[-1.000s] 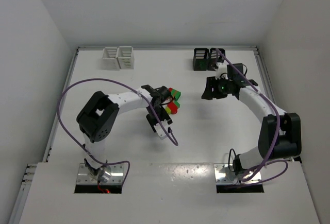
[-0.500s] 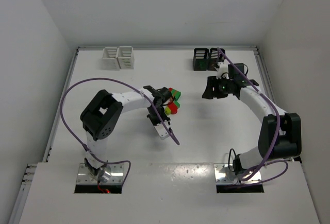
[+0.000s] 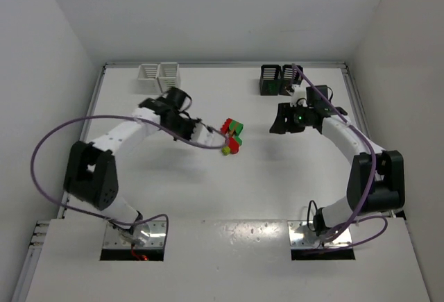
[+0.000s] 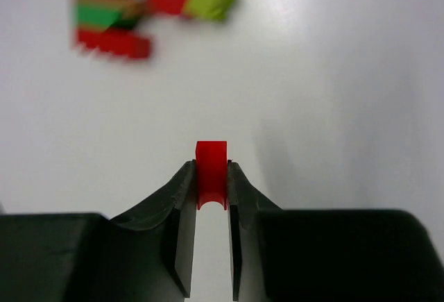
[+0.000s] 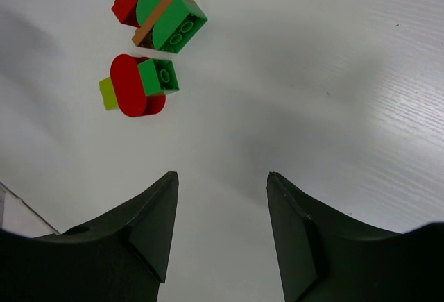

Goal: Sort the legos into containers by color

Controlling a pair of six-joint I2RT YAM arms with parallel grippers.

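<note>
My left gripper needs to move outward, to the left in the top view, over the white bin farther from the lego pile, because the red brick is hanging free.
My left gripper is shut on a small red brick and holds it above the table. In the top view my left gripper is left of the lego pile, apart from it. The pile shows blurred at the top left of the left wrist view. The pile holds red, green and yellow-green bricks in two chunks. My right gripper is open and empty. In the top view it hangs to the right of the pile.
Two white slatted bins stand at the back left of the table, just beyond my left arm. Two black slatted bins stand at the back right, behind my right arm. A purple cable trails from my left wrist toward the pile.
My left arm has swung away from the pile, back and to the left toward the white bins, with the red brick held. The right arm has not moved.
</note>
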